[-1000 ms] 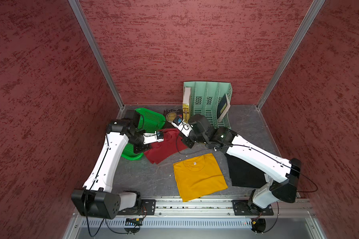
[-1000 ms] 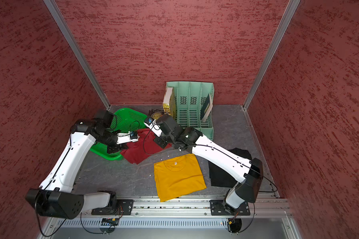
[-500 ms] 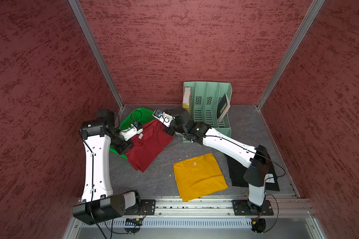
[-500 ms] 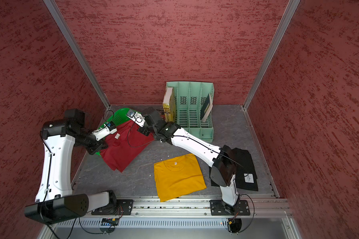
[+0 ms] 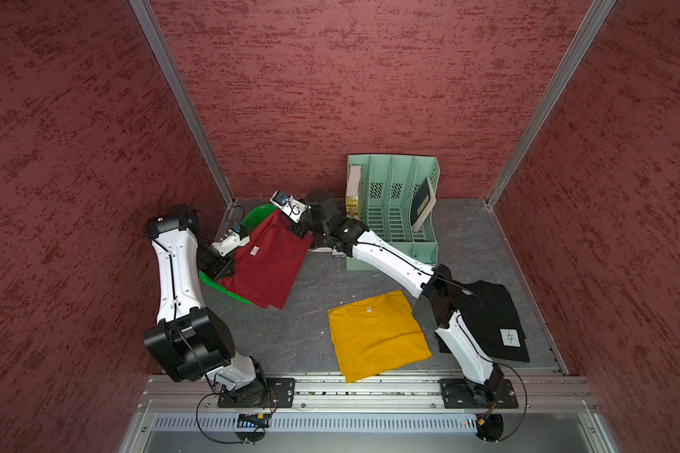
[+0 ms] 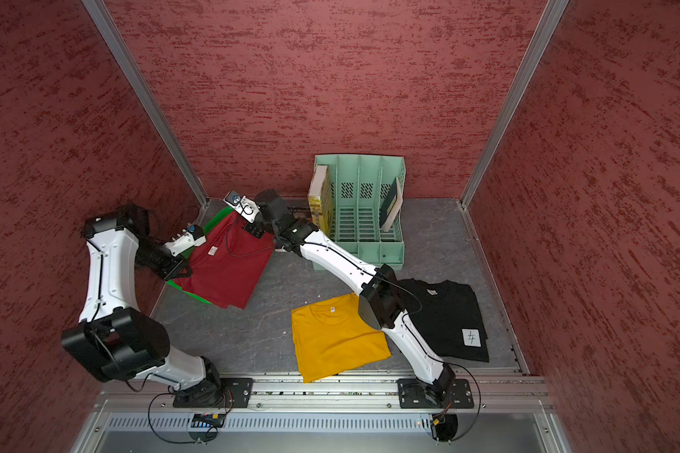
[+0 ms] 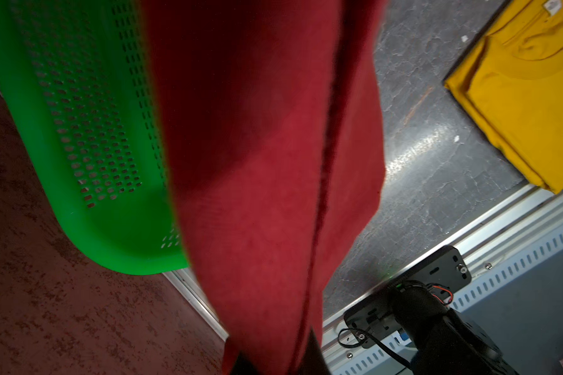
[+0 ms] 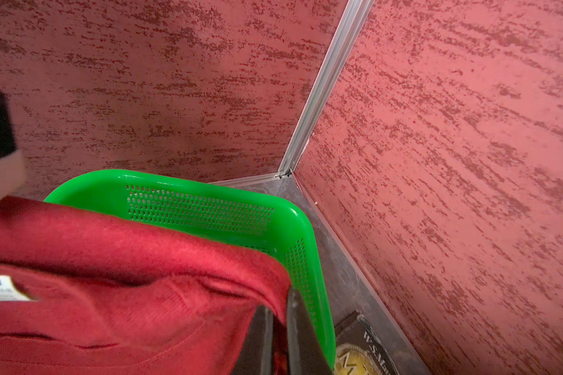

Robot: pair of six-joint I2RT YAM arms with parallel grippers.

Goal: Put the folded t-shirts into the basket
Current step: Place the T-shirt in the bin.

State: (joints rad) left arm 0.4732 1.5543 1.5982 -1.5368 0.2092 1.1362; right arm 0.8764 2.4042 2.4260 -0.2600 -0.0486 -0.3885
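The green basket's far end [image 5: 260, 214] [image 8: 276, 238] is open below my right gripper, which will next lower the dark red t-shirt's pinched corner past the basket's rim and release it.
The dark red t-shirt [image 5: 267, 259] hangs spread over the green basket [image 5: 252, 217] in the back left corner, covering most of it in both top views. My left gripper [image 5: 229, 271] is shut on the shirt's left edge, and cloth fills the left wrist view [image 7: 257, 162] beside the basket's perforated wall [image 7: 78, 130]. My right gripper [image 5: 297, 231] is shut on the shirt's back right corner [image 8: 127, 292], just above the basket rim [image 8: 176, 177]. The yellow t-shirt [image 5: 377, 333] and the black t-shirt [image 5: 491, 317] with a white label lie flat on the table at the front right.
A mint-green file organiser [image 5: 397, 208] holding books stands at the back, right of my right wrist. A dark book [image 8: 361, 344] lies on the table beside the basket. Red walls close in behind and left of the basket. My right arm stretches over the black shirt's edge.
Both arms have lifted the red shirt off the table and carried it left and back over the basket. The right arm has stretched out, uncovering the black shirt.
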